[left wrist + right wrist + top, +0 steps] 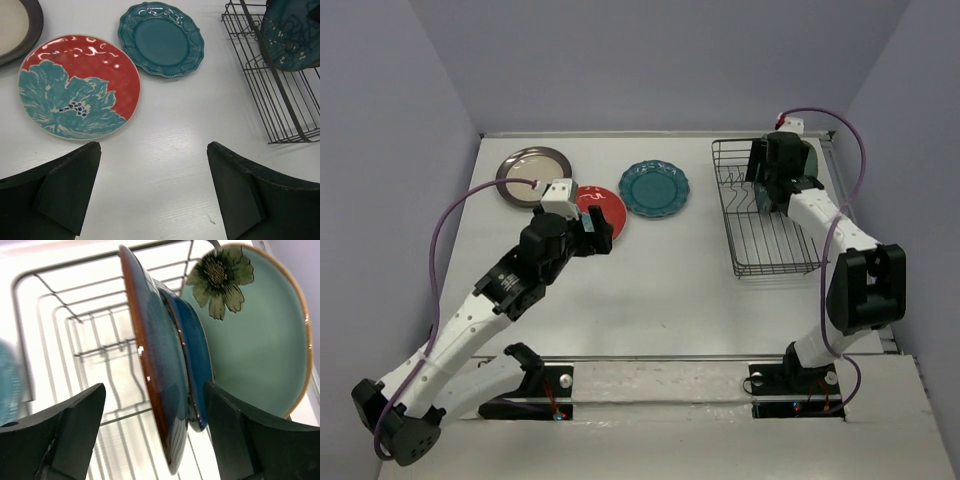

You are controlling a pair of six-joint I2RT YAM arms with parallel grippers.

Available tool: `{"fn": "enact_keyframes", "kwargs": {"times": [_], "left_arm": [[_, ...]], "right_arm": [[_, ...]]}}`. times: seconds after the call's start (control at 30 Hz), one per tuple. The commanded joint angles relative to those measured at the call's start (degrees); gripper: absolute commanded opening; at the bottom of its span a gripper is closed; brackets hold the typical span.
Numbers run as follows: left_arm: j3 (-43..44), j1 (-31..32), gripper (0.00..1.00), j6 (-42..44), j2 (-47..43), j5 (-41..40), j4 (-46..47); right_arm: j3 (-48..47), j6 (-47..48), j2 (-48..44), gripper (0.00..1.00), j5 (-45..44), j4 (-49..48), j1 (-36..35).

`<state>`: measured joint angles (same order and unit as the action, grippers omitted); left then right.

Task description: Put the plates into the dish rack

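Observation:
My left gripper needs to turn and go down to the left in the top view, onto the flowered edge of the red floral plate, because bare table borders that edge.
Three plates lie flat on the white table: cream with a dark rim [532, 177], red floral [605, 205] and scalloped teal [654, 188]. My left gripper [592, 232] hovers open and empty just near of the red floral plate [80, 85]; the scalloped teal plate [161, 39] lies beyond it. The black wire dish rack [770, 250] stands at the right. In it stand upright the glossy dark teal plate [160, 375], the dark blue plate [197, 355] and the pale mint flower plate [255, 340]. My right gripper [155, 410] is open, its jaws astride the edges of the dark teal and dark blue plates.
The rack's near half [280, 100] holds only bare wire prongs. The cream plate [17, 27] sits near the table's back left corner. Grey walls close the table at the back and sides. The arm bases [540, 385] stand at the near edge.

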<state>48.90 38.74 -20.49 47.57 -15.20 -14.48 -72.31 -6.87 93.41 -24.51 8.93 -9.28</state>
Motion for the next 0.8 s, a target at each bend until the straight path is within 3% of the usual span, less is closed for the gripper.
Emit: {"fn": "enact_keyframes", "kwargs": {"times": [0.0,0.23,0.37,0.43,0.6,0.77], "left_arm": [[4.01,-0.42,0.99,-5.34,3.83,4.13,4.19],[-3.44,-7.96,0.99,-13.51,10.35,8.16,10.78],[-13.11,-20.94,0.98,-20.28,8.86,14.92,17.46],[-17.94,-24.31,0.98,-23.27,8.07,16.00,20.45],[-24.98,-29.41,0.95,-28.01,10.16,11.69,25.46],[-27.20,-33.73,0.93,-31.80,17.28,13.35,35.02]], "right_arm": [[-4.76,-3.23,-6.92,0.85,5.44,0.21,0.40],[-1.44,-6.13,-19.47,0.86,10.79,1.88,0.40],[6.29,-13.92,-30.61,0.87,26.15,-0.30,0.40],[13.75,-16.93,-34.32,0.87,31.26,-5.38,-3.01],[21.77,-19.84,-41.10,0.87,32.33,-8.31,-11.53],[25.72,-20.98,-41.64,0.87,32.77,-10.86,-16.73]]}}
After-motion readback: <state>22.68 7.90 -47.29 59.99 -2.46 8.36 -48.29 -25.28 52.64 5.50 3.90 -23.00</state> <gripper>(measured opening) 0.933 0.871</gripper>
